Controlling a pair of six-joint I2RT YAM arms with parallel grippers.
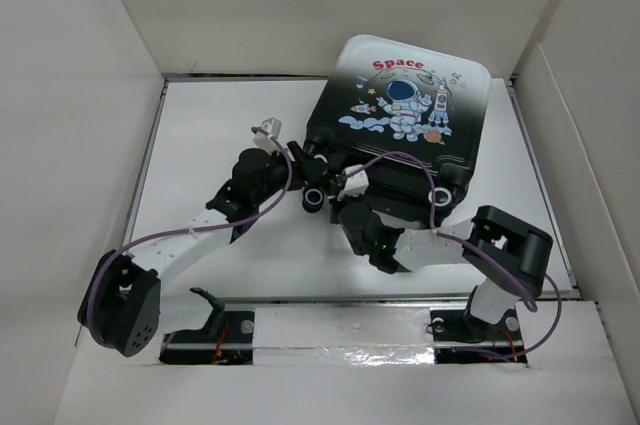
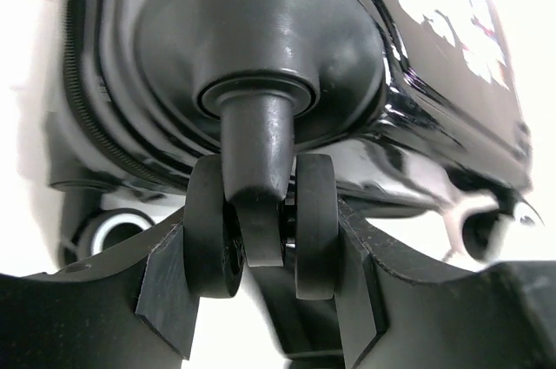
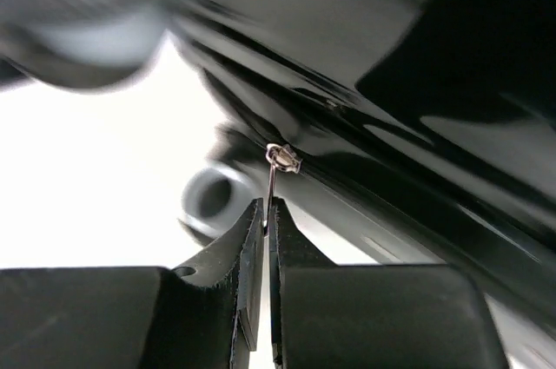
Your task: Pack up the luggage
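The zipper pull has my right gripper shut on it, so my left gripper will next draw back with the twin black wheel (image 1: 319, 160) and open to let it go.
The luggage (image 1: 405, 95) lies flat and closed at the back right of the table, astronaut and red "Space" print facing up. My left gripper (image 1: 312, 158) is at its near left corner, its fingers (image 2: 165, 286) shut on the twin black wheel (image 2: 261, 217) from both sides. At the near edge of the case, my right gripper (image 1: 357, 185) is shut on the thin metal zipper pull (image 3: 272, 182), which hangs from the slider (image 3: 284, 158) on the zipper line. The inside of the luggage is hidden.
White walls (image 1: 80, 95) box in the white table (image 1: 220, 135) on the left, back and right. Another suitcase wheel (image 1: 316, 200) sticks out between the two arms. Purple cables (image 1: 200, 230) loop along both arms.
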